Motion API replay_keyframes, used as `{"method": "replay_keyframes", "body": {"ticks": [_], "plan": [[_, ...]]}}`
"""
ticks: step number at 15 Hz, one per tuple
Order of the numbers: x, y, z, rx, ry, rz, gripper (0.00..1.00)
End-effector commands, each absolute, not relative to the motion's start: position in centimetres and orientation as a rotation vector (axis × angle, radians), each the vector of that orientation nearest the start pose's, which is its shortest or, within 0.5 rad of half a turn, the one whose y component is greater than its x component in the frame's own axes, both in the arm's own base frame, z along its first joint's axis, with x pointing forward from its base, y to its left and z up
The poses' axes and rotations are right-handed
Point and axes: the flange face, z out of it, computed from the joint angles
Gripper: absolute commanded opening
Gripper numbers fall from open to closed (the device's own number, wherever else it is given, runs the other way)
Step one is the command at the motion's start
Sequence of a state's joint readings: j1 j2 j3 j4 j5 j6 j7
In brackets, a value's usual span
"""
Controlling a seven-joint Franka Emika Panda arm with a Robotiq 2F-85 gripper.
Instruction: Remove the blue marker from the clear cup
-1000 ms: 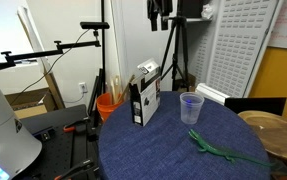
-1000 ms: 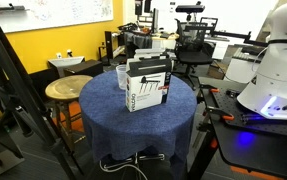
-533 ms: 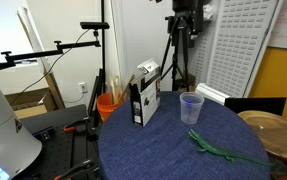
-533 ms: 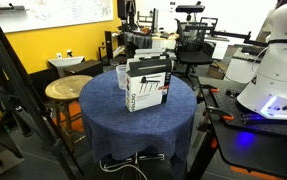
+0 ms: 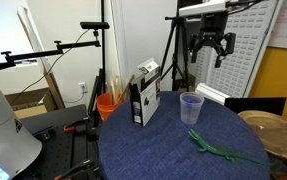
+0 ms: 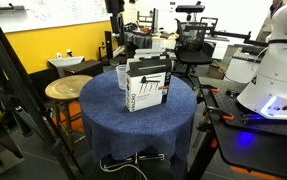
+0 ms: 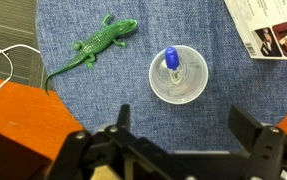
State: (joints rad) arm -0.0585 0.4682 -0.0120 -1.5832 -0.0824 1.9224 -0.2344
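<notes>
The blue upper end of the marker (image 7: 171, 62) is my target, so my gripper needs to move over the cup and go down to it.
The clear cup (image 7: 178, 76) stands upright on the blue cloth with the blue marker (image 7: 171, 62) upright inside it, seen from above in the wrist view. The cup also shows in both exterior views (image 5: 190, 108) (image 6: 122, 76); in one of them the marker shows as a blue spot inside the cup. My gripper (image 7: 188, 125) is open and empty, its two fingers spread wide just beside the cup in the picture. In an exterior view the gripper (image 5: 211, 45) hangs high above the cup, a little to its right.
A black-and-white carton (image 5: 143, 97) (image 6: 148, 85) (image 7: 273, 28) stands near the cup. A green lizard toy (image 5: 223, 152) (image 7: 93, 45) lies on the round blue table (image 5: 163, 145). An orange bucket (image 5: 108, 104) and a wooden stool (image 6: 68, 90) stand beside the table.
The arm has swung across the top of the exterior view toward the cup's side and come lower, so the open gripper now shows above the cup. The objects have not moved.
</notes>
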Motion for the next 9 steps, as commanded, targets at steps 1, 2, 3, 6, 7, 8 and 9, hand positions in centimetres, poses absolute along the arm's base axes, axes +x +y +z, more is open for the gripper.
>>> {"method": "replay_keyframes", "body": {"ticks": [1,2,3,6,7,8,9], "plan": [[69.1,-6.0,33.7,-3.14,-0.382,0.32,1.0],[69.4,-6.0,32.9,-3.132,-0.382,0.344,1.0],[69.7,-6.0,32.3,-3.124,-0.387,0.364,1.0],[70.1,-5.5,30.4,-3.094,-0.385,0.439,1.0],[70.2,-5.4,29.8,-3.086,-0.386,0.459,1.0],[70.3,-5.0,29.2,-3.08,-0.387,0.482,1.0],[70.4,-4.8,28.8,-3.071,-0.389,0.504,1.0]]}}
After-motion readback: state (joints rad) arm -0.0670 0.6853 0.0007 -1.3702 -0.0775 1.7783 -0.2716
